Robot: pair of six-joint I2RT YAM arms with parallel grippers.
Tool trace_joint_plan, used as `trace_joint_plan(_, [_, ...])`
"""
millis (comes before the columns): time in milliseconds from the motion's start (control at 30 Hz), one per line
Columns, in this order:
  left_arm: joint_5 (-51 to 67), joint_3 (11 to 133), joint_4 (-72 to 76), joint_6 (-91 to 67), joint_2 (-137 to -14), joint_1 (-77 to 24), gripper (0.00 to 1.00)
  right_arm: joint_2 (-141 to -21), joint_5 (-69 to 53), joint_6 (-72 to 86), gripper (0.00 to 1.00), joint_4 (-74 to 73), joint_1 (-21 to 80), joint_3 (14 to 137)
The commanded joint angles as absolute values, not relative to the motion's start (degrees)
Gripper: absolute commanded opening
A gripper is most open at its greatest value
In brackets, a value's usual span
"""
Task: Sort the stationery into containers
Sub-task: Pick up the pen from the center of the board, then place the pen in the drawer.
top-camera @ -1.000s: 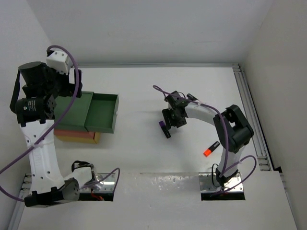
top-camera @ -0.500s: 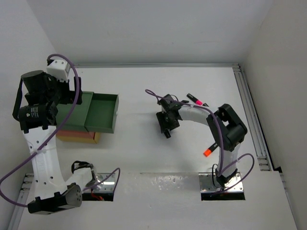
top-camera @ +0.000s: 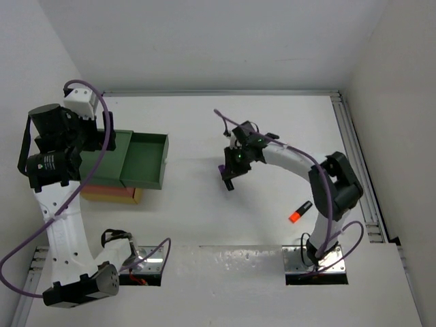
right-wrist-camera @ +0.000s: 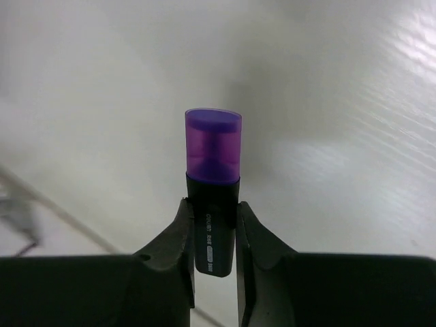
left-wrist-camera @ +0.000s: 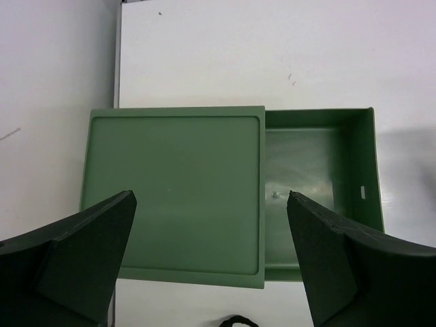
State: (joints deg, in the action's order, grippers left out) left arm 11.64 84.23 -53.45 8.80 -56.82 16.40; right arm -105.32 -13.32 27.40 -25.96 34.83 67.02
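Note:
My left gripper tilts and moves to the right in the top view onto the purple highlighter's cap next, since my right gripper leaves that cap uncovered.
My right gripper (right-wrist-camera: 212,219) is shut on a purple highlighter (right-wrist-camera: 212,160), clamping its black body with the purple cap pointing away. From above, this gripper (top-camera: 229,176) hangs over the middle of the table with the purple highlighter (top-camera: 223,168) in it. An orange highlighter (top-camera: 298,212) lies nearer the right arm's base. The dark green container (left-wrist-camera: 174,191) sits below my open left gripper (left-wrist-camera: 210,197), and its slid-out part (left-wrist-camera: 313,174) holds nothing. Above the green container (top-camera: 143,160), the left gripper (top-camera: 107,139) is empty.
Red-orange (top-camera: 107,191) and yellow (top-camera: 112,199) trays lie stacked under the green one at the left. A metal rail (top-camera: 354,157) runs along the table's right edge. White walls close in the back and both sides.
My right gripper has closed on the purple highlighter and shifted slightly left with it. The left arm has hardly moved and stays open.

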Motion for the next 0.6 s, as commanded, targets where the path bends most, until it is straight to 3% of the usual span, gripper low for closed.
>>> trace_joint_plan(0, [13.9, 83.9, -51.9, 6.9, -56.2, 17.8, 1.0, -95.6, -26.9, 33.0, 0.0, -21.3, 33.0, 74.9])
trace_joint_plan(133, [25.1, 81.9, -52.3, 5.9, -56.3, 17.8, 1.0, -91.2, -32.7, 41.2, 0.0, -12.0, 32.8, 75.4])
trace_joint_plan(200, [37.7, 80.9, -51.1, 3.8, -56.2, 17.8, 0.99, -89.7, -34.1, 45.0, 0.0, -4.8, 33.0, 75.1])
trace_joint_plan(333, [54.9, 74.2, -32.3, -21.8, -56.4, 16.9, 0.92, -90.0, -34.6, 46.9, 0.0, 2.3, 35.1, 79.3])
trace_joint_plan(400, [54.6, 71.6, -19.9, -33.7, -55.8, 15.7, 0.87, -90.7, -34.1, 46.9, 0.0, 2.3, 36.3, 82.6])
trace_joint_plan(567, [47.8, 76.5, -22.0, -30.7, -60.3, 10.3, 0.84, -92.2, -31.3, 46.8, 0.0, 0.2, 39.3, 86.9])
